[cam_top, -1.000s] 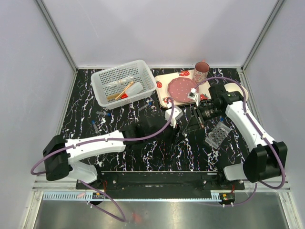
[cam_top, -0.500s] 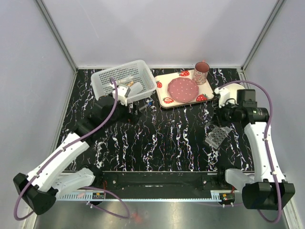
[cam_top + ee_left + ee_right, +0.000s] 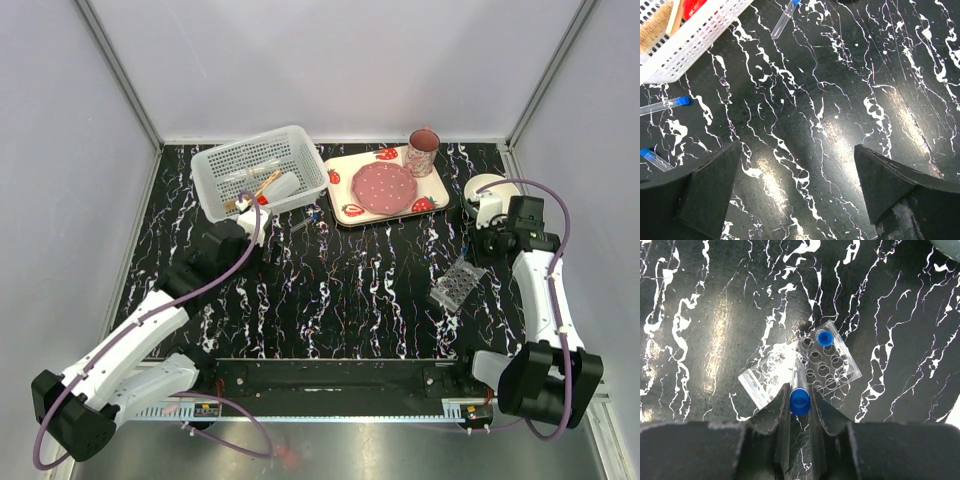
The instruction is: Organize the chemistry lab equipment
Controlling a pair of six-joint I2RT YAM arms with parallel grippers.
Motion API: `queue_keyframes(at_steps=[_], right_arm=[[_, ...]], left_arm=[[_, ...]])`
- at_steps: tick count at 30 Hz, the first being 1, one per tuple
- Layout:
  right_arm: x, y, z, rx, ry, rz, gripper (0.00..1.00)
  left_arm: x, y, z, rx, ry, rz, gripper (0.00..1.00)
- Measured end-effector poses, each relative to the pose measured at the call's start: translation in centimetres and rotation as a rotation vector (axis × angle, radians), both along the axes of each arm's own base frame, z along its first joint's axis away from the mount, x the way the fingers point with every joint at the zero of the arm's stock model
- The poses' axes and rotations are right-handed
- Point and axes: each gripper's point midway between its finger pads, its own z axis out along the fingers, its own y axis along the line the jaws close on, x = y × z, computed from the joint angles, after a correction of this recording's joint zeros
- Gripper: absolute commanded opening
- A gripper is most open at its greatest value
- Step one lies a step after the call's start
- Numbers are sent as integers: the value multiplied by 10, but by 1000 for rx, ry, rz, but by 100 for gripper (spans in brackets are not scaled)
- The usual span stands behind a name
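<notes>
The right gripper next lowers the held tube into the empty rack hole (image 3: pixel 458 268) (image 3: pixel 807 343) beside the standing blue-capped tube and releases, since that hole lies below it.
My right gripper (image 3: pixel 800 407) is shut on a clear blue-capped tube (image 3: pixel 800 401) and holds it upright just above the clear grid tube rack (image 3: pixel 765 377). Another blue-capped tube (image 3: pixel 825 337) stands in the rack. In the top view the rack (image 3: pixel 457 283) lies at the right, below my right gripper (image 3: pixel 484 248). My left gripper (image 3: pixel 797 185) is open and empty over bare table, in front of the white basket (image 3: pixel 695 35). Loose blue-capped tubes (image 3: pixel 665 105) (image 3: pixel 785 15) (image 3: pixel 652 159) lie nearby. The basket (image 3: pixel 225 165) holds the red-capped squeeze bottle (image 3: pixel 280 187) and wooden-handled tool (image 3: pixel 258 188).
The strawberry-print tray (image 3: pixel 338 163) with a pink plate (image 3: pixel 385 187) and mug (image 3: pixel 423 152) stands at the back middle. A round white bowl (image 3: pixel 487 188) sits behind my right wrist. Grey walls close in the table.
Both arms have left the table's middle. My left gripper swung to the basket, then drew back toward the front. My right gripper moved right and now sits over the rack.
</notes>
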Motion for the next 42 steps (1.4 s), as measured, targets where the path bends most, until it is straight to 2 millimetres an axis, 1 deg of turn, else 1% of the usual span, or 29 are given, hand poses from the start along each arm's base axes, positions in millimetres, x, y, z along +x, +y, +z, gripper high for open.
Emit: queue_keyframes(at_steps=[6, 10, 16, 24, 34, 42], right_arm=[[11, -4, -19, 2, 6, -16, 19], [20, -6, -23, 2, 0, -28, 19], [30, -8, -27, 7, -15, -40, 20], [26, -6, -36, 15, 2, -43, 20], [25, -3, -39, 29, 9, -34, 20], [25, -3, -47, 34, 36, -34, 21]], left_arm=[[3, 5, 8, -2, -40, 27, 99], [3, 7, 13, -11, -59, 32, 99], [3, 7, 13, -13, -61, 32, 99], [3, 7, 13, -12, -60, 33, 99], [3, 7, 12, -10, -58, 33, 99], [3, 7, 12, -10, -58, 33, 99]])
